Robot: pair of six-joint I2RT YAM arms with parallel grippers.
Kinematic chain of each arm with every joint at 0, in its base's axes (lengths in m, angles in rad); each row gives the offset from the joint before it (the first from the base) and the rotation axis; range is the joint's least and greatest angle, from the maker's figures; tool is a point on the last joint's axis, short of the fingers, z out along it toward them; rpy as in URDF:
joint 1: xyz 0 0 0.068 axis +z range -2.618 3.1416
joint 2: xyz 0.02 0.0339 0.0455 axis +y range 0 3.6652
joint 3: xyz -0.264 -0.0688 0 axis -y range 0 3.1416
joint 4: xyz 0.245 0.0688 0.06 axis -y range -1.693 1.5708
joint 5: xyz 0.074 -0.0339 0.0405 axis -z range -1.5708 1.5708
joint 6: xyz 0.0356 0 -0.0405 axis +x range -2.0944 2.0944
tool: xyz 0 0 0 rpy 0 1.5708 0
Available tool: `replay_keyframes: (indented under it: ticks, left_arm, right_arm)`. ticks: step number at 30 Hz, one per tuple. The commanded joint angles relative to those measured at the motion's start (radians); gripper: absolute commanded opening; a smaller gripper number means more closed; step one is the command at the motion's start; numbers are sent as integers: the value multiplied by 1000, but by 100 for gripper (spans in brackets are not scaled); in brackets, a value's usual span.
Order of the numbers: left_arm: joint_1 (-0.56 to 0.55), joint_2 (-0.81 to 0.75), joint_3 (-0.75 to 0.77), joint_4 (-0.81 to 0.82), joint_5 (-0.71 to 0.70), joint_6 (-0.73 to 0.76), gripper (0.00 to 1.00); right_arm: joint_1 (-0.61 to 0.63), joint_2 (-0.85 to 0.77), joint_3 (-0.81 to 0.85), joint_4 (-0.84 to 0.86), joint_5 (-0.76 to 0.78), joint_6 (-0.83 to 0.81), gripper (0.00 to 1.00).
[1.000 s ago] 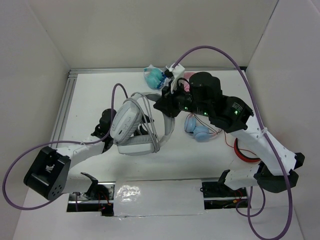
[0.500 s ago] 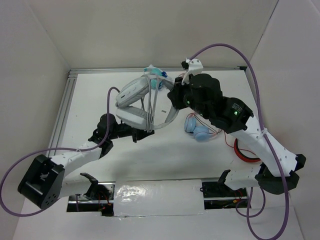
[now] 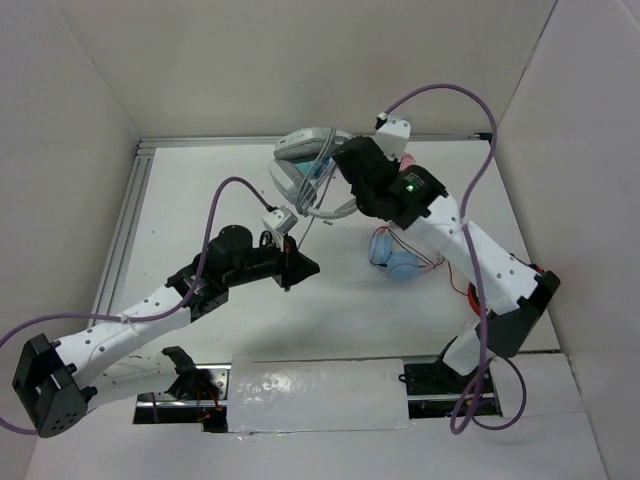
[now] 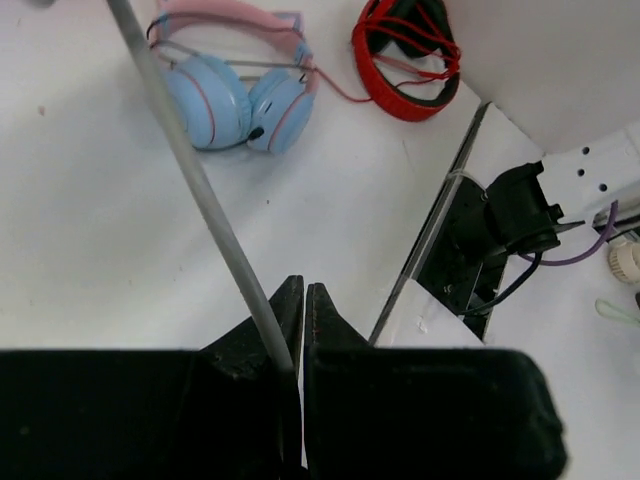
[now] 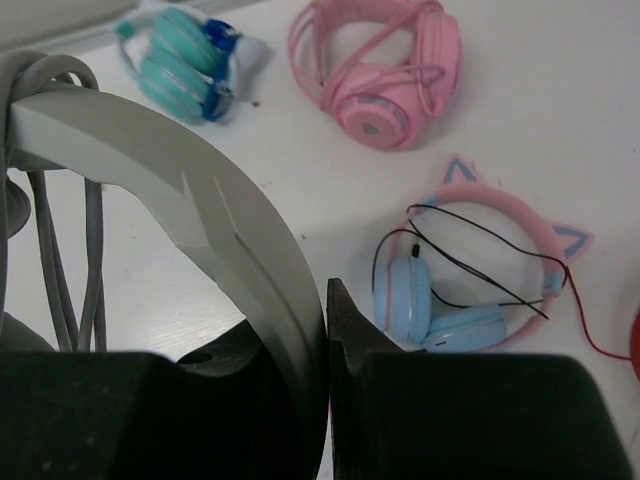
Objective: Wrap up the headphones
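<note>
My right gripper lowers and draws back with the headband (image 5: 190, 190) over the bare middle tabletop next, since that clear part of the tabletop lies below and back of it.
The headphones (image 3: 300, 160), large and light grey with a wide headband (image 5: 190, 190), hang in the air over the back middle of the table. My right gripper (image 5: 326, 300) is shut on the headband, which fills the gap between its fingers. Several turns of thin grey cable (image 5: 90, 250) hang beside the band. One strand of that cable (image 3: 305, 220) runs down to my left gripper (image 3: 290, 270), lower and nearer the table's middle. In the left wrist view the cable (image 4: 195, 180) slants into the left gripper (image 4: 303, 292), whose jaws are shut on it.
A blue-cupped pair with a pink band (image 3: 395, 260) (image 5: 450, 300) lies right of the middle, and a red pair with black padding (image 4: 405, 55) lies further right. An all-pink pair (image 5: 385, 75) and a teal pair (image 5: 180, 60) lie at the back. White walls enclose the table; a metal rail (image 3: 125, 230) runs along its left.
My right arm has carried the headphones from the table's middle down and toward the back. The left gripper came away from the ear cups, moved right and shut on the cable.
</note>
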Motion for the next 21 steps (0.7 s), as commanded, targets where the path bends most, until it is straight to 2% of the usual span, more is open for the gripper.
replay_keyframes:
  ticks: [1, 4, 7, 11, 15, 17, 18, 19, 20, 21]
  left_arm:
    - [-75, 14, 82, -304, -192, -68, 13]
    - [-115, 48, 159, -425, -294, -57, 18]
    - [-122, 63, 190, -436, -268, 48, 23]
    - [-122, 74, 227, -436, -185, 187, 28]
    - [-124, 97, 274, -494, -254, 242, 33]
    - [-124, 102, 291, -481, -291, 292, 30]
    - [-124, 103, 296, -444, -295, 312, 29]
    - [-122, 106, 300, -427, -295, 357, 25]
    - [-119, 122, 316, -407, -295, 372, 20]
    - [-118, 131, 325, -401, -300, 380, 4]
  right_arm:
    - [-47, 32, 69, 20, 213, 149, 0]
    - [-58, 77, 57, 36, 250, 97, 0]
    - [-54, 96, -29, 160, 206, -174, 0]
    - [-32, 82, -232, 345, 75, -409, 0]
    - [-14, 51, -374, 457, -99, -555, 0]
    - [-3, 31, -399, 474, -173, -584, 0]
    - [8, 27, -416, 474, -258, -588, 0]
    - [11, 10, -424, 468, -303, -594, 0]
    - [25, 1, -443, 468, -392, -606, 0]
    - [34, -22, -453, 468, -438, -609, 0]
